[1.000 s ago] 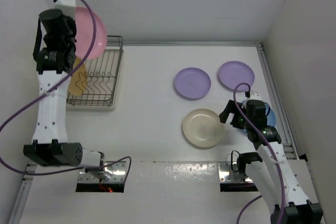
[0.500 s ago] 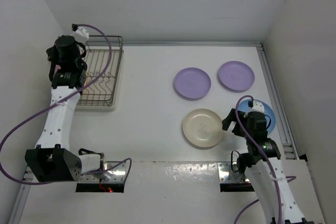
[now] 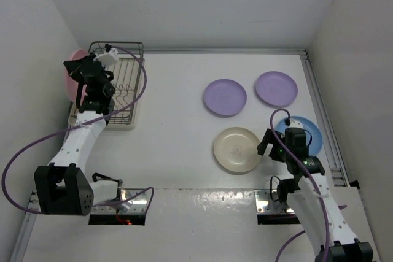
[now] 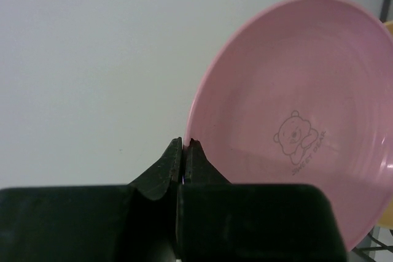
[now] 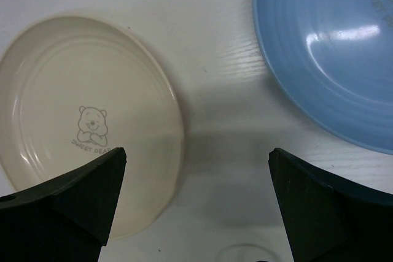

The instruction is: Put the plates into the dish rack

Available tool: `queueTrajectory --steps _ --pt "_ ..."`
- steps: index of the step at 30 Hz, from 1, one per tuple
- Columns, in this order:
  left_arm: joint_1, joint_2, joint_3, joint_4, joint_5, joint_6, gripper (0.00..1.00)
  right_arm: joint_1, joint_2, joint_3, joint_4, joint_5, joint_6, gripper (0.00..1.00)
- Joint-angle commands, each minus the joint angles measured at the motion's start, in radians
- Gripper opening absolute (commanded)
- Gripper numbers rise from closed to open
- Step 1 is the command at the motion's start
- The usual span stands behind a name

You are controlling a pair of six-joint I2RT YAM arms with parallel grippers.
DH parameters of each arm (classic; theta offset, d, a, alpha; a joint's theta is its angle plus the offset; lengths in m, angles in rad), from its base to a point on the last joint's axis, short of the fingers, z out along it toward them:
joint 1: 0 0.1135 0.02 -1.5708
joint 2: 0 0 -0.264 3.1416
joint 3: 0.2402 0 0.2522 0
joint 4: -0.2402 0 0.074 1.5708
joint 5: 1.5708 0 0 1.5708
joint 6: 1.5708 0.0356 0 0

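Note:
The pink plate sticks out over the edge of the rack, so the robot's left gripper will next lower it away from the wall into the rack (image 3: 89,84) (image 4: 369,246) beside the orange-yellow plate.
My left gripper (image 4: 185,142) is shut on the rim of the pink plate (image 4: 295,121), which stands on edge. From above, that plate (image 3: 71,85) is at the left side of the dish rack (image 3: 126,87), with the left gripper (image 3: 78,73) beside it. A sliver of an orange-yellow plate (image 4: 388,27) shows behind the pink one. Lying flat on the table are two lilac plates (image 3: 225,97) (image 3: 276,88), a cream plate (image 3: 236,150) and a light blue plate (image 3: 307,133). My right gripper (image 5: 196,157) hangs open over the bare gap between the cream plate (image 5: 86,121) and the blue plate (image 5: 331,47), holding nothing.
White walls close in the table at the left, back and right. The rack stands in the far left corner against the left wall. A metal rail (image 3: 322,111) runs along the table's right edge beside the blue plate.
My left arm has swung down and toward the front, carrying the pink plate from above the rack to the rack's left side. The right arm has shifted slightly toward the near edge, its gripper still open.

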Motion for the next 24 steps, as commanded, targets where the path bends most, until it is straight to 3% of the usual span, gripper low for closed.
queueTrajectory --steps 1,5,9,12,18,24 --pt "-0.009 -0.011 -0.067 0.213 0.02 0.103 0.0 -0.001 0.004 0.039 0.013 -0.018 -0.011 0.99" --pt "0.001 0.053 -0.036 0.118 0.013 -0.004 0.0 -0.003 -0.029 0.056 -0.011 0.002 0.001 0.99" --pt "0.001 0.125 -0.064 0.331 -0.041 0.039 0.0 -0.001 -0.062 0.07 -0.036 0.028 0.029 0.99" --pt "-0.01 0.159 -0.064 0.362 -0.084 0.001 0.0 -0.003 -0.101 0.093 -0.057 0.036 0.058 0.99" --pt "-0.029 0.18 -0.11 0.333 -0.133 -0.082 0.0 -0.003 -0.131 0.144 -0.105 0.085 0.067 0.99" --pt "-0.038 0.226 -0.124 0.179 -0.156 -0.252 0.0 -0.001 -0.074 0.183 -0.12 0.131 0.155 0.99"
